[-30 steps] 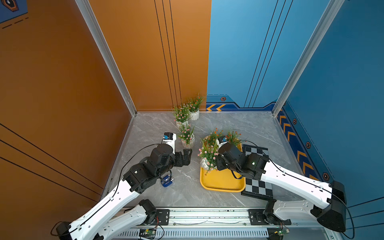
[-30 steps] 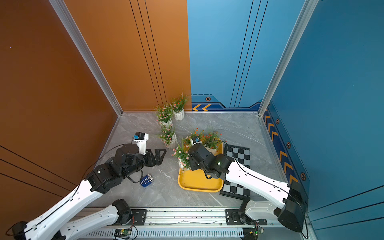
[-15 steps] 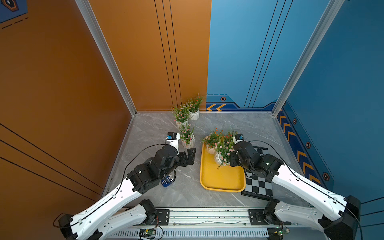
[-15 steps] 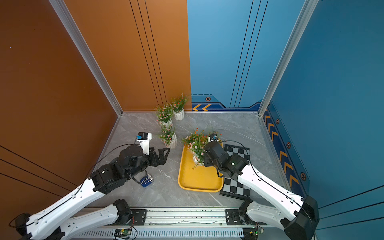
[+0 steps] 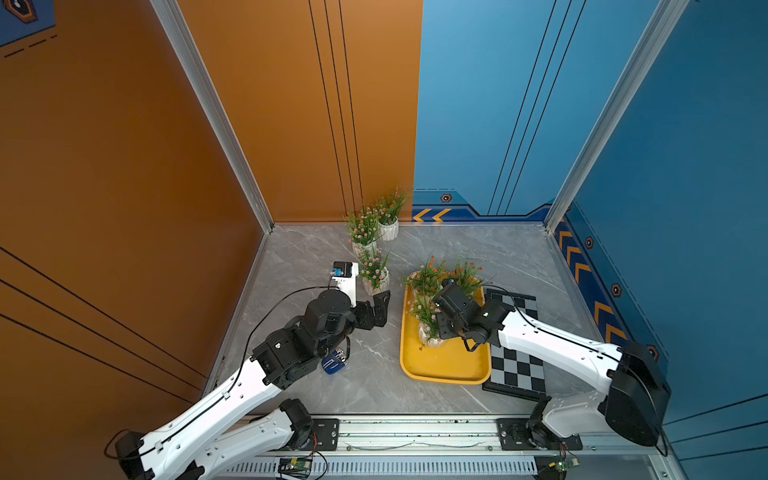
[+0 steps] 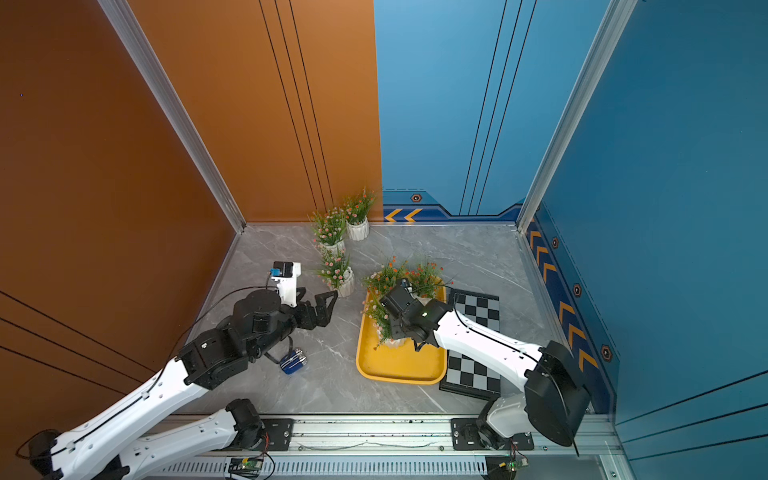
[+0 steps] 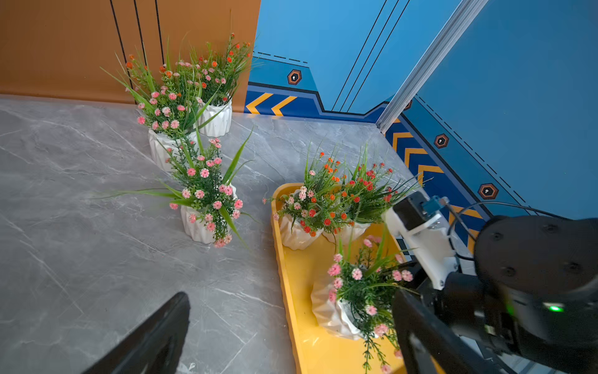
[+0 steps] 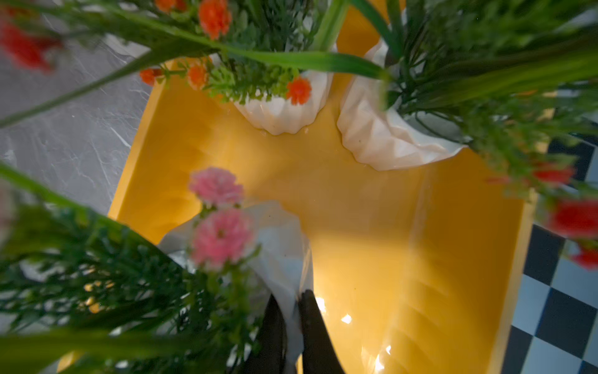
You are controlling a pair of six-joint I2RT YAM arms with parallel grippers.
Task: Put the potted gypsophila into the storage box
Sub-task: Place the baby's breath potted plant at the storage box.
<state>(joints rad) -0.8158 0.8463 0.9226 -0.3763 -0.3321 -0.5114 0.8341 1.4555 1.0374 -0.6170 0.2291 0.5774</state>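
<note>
My right gripper should next move outward, lower the tilted pot onto the bare tray bottom before the far pots and release the pot's rim, as that spot is empty.
The storage box [image 5: 444, 368] [image 6: 399, 368] is a yellow tray on the grey floor. My right gripper [image 8: 293, 311] is shut on the rim of a potted gypsophila [image 5: 428, 334] [image 6: 388, 334] [image 7: 333, 307] [image 8: 278, 246], a white pot with pink flowers. That pot hangs tilted, low over the tray's middle; I cannot tell whether it touches the tray floor. Two more potted gypsophila [image 5: 424, 282] [image 5: 467, 278] stand at the tray's far end. My left gripper [image 5: 380, 307] [image 6: 326, 307] [image 7: 291, 294] is open and empty over the floor, left of the tray.
Three more potted plants stand on the floor: one [image 5: 376, 276] just beyond my left gripper, two [image 5: 363, 237] [image 5: 388, 222] by the back wall. A black-and-white chequered board [image 5: 515, 365] lies against the tray's right side. A small blue object [image 5: 334, 361] lies under my left arm.
My right gripper swung the pot from the tray's left edge to the right, then back over its middle and lower. My left gripper has hardly moved.
</note>
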